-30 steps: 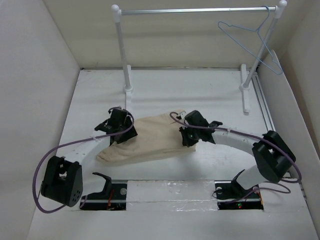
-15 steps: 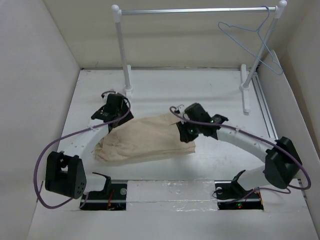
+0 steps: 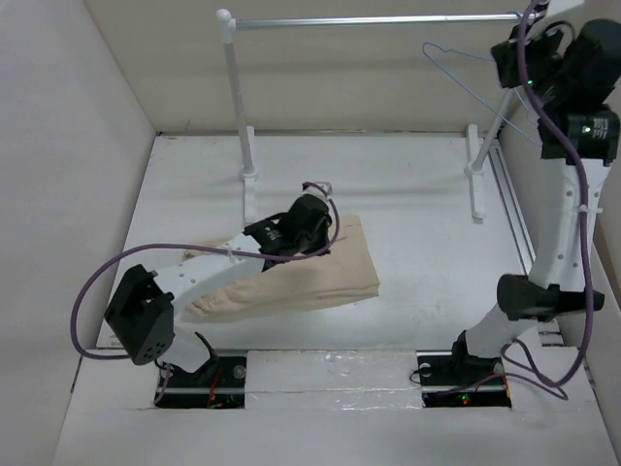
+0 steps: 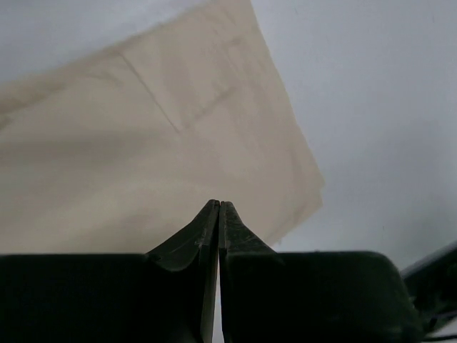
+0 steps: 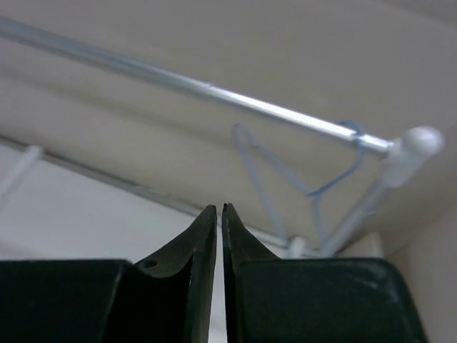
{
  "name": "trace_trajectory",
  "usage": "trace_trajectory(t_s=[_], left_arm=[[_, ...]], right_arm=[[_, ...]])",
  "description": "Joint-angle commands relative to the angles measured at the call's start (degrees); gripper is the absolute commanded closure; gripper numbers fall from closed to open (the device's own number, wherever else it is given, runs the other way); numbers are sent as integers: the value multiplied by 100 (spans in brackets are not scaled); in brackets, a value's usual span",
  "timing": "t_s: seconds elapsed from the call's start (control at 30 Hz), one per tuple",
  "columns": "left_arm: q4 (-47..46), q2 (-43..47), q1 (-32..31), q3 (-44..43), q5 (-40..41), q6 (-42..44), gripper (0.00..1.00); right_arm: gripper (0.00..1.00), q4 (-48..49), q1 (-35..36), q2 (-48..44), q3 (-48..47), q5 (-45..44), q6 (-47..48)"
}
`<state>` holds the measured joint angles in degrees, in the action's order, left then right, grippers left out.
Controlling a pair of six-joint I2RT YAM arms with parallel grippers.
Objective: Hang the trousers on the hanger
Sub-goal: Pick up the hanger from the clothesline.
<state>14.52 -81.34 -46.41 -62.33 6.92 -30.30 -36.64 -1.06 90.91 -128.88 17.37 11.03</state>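
Observation:
The right gripper opens next, then lowers toward the nearby side of the box onto the straight wire's near end.
The beige trousers [image 3: 330,277] lie folded on the white table; the left wrist view shows their cloth and right edge [image 4: 178,143]. My left gripper [image 3: 315,233] hovers over their upper part, and its jaws [image 4: 219,204] are shut with nothing between them. The pale blue wire hanger [image 3: 466,73] hangs by its hook from the right end of the rack's silver bar. My right gripper [image 3: 503,58] is raised high beside it, apart from the wire. In the right wrist view the hanger [image 5: 260,179] sits just beyond the shut, empty right gripper [image 5: 219,207].
The white-posted rack [image 3: 236,107] with its silver bar [image 3: 378,19] stands at the back of the table. Beige walls close in the left, right and back sides. The right arm's upright link [image 3: 558,223] stands along the right wall.
The right gripper left the trousers and swung up to the hanger by the rack. The left gripper moved right over the trousers and closed. The trousers still lie folded much as before.

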Motion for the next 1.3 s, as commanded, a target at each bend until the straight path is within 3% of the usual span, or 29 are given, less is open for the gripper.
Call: trace_trajectory(t_s=[0.0, 0.07, 0.1, 0.13, 0.17, 0.23, 0.47, 0.63, 0.77, 0.83, 0.9, 1.03, 1.07, 1.17, 1.27], left_arm=[[-248, 4, -403, -78, -50, 200, 100], [-292, -13, -404, -17, -173, 183, 100], [-301, -13, -404, 44, -182, 200, 100], [-301, 48, -404, 141, -286, 287, 100], [-301, 48, -404, 142, -287, 288, 100], [-301, 74, -404, 238, -384, 350, 100], [-389, 136, -351, 537, -656, 429, 100], [-362, 127, -228, 590, -665, 517, 100], [-371, 118, -166, 634, -657, 517, 100], [-354, 101, -166, 625, -595, 517, 100], [-354, 66, -166, 581, -578, 517, 100], [-354, -48, -166, 511, -578, 499, 100], [-345, -66, -166, 502, -586, 482, 100], [-354, -119, -166, 458, -586, 473, 100], [-362, -145, -166, 441, -578, 438, 100]], right_arm=[[84, -993, -946, 994, -1242, 651, 874], [59, -1012, -1638, 1217, -1446, 1108, 779], [36, -898, -1817, 1279, -1343, 1703, 752], [25, -506, -2071, 1219, -1002, 1813, 630], [20, -502, -2074, 1218, -999, 1814, 611], [17, -274, -2214, 1218, -508, 2007, 594], [11, -335, -2442, 1543, -269, 1797, 805], [10, -291, -2583, 1982, -568, 2367, 717], [11, -256, -2583, 2114, -218, 2535, 725], [13, -221, -2583, 2123, -112, 2614, 752], [23, -229, -2583, 2176, -85, 2632, 752], [57, -194, -2470, 2176, -94, 2746, 743], [70, -185, -2469, 2185, -102, 2746, 743], [91, -168, -2469, 2159, -120, 2851, 734], [100, -54, -2408, 2001, -50, 2922, 743]])
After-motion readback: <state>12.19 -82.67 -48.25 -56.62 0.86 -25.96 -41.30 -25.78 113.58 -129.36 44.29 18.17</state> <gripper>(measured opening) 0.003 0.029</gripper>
